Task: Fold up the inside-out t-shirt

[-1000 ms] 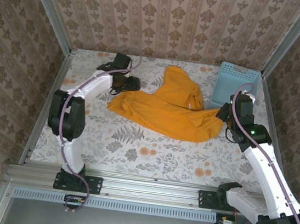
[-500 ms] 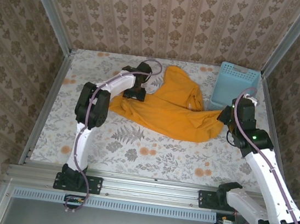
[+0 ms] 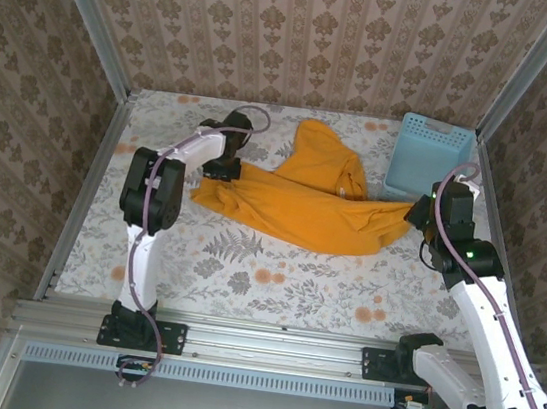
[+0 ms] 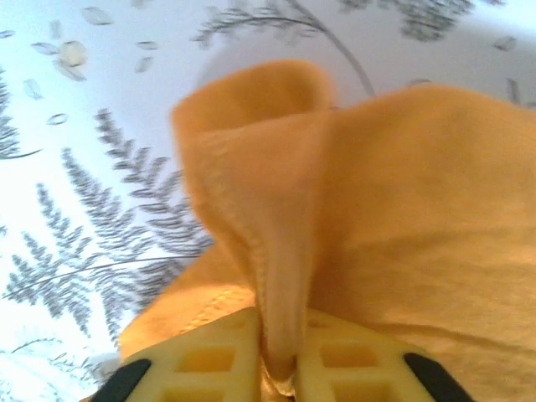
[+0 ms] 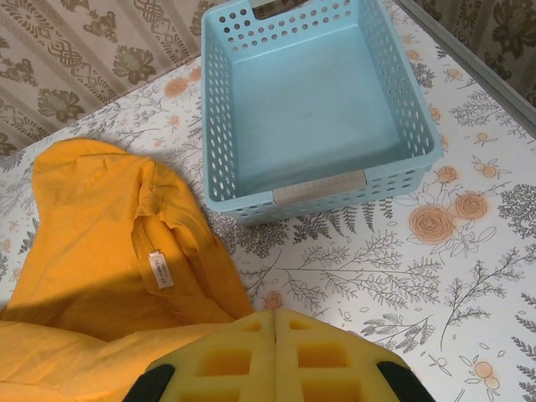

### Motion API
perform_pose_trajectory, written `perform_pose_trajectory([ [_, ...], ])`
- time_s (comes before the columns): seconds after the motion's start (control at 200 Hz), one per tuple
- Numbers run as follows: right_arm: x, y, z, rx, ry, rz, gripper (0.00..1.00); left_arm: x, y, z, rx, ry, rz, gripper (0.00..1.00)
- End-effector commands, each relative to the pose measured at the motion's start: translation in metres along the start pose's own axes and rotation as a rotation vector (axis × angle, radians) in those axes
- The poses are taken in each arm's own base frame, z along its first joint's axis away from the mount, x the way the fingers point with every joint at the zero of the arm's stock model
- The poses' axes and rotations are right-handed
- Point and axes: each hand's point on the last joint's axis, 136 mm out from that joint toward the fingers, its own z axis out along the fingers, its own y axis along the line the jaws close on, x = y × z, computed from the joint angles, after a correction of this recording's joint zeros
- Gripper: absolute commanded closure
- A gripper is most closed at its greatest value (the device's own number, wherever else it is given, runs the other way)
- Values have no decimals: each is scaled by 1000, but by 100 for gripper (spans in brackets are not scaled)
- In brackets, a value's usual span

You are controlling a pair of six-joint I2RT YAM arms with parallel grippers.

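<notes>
Next, my right gripper lowers the raised cloth edge almost straight down toward the table, then releases it there.
The inside-out t-shirt [image 3: 303, 208] lies spread across the far middle of the table, orange-yellow and wrinkled, drawn out between my two grippers. At its left end my left gripper [image 3: 224, 168] is shut on it. Close up, a raised fold of the t-shirt [image 4: 419, 193] is pinched between the yellow fingers of the left gripper [image 4: 280, 356]. My right gripper [image 3: 416, 213] is at the shirt's right corner. Its fingers are pressed together, and the t-shirt [image 5: 84, 251] runs under the tip of the right gripper [image 5: 275, 322]. A white label [image 5: 159, 270] shows on a seam.
A light blue lattice basket [image 3: 431, 160] stands at the back right, just beyond my right gripper, and its rim [image 5: 322, 188] shows close ahead in the right wrist view. Papered walls and metal rails close in the table on three sides.
My left gripper has closed on a fold at the shirt's left end after coming down onto it. The right arm has drifted slightly right, and the shirt now lies more taut.
</notes>
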Motion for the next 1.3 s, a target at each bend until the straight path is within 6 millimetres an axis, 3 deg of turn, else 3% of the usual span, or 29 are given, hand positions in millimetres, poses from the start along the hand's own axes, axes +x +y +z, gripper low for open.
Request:
perform_pose_trajectory([
  [0.0, 3, -8, -1, 27, 1, 4, 100, -9, 4, -25, 45, -65, -38, 92],
  [0.13, 2, -6, 0, 25, 6, -3, 100, -15, 6, -53, 123, -136, -79, 100],
  [0.355, -6, -4, -1, 27, -5, -15, 100, -22, 9, -119, 441, -284, -190, 100],
  [0.575, -21, -11, -2, 80, -18, -14, 100, -27, 31, -185, 634, -459, -268, 100],
  [0.695, -25, -6, 1, 49, -13, 3, 100, -28, 41, -203, 709, -532, -305, 100],
  [0.805, -17, 8, 15, -8, 36, 5, 100, -30, 41, -191, 772, -509, -339, 100],
  [0.945, 14, 28, 42, -89, 162, 21, 100, -21, 53, -137, 654, -356, -414, 100],
  [1.05, 37, 31, 57, -85, 221, 12, 100, -12, 66, -105, 514, -268, -434, 100],
  [1.295, 74, 18, 69, -49, 306, 1, 100, -5, 64, -79, 475, -202, -427, 100],
])
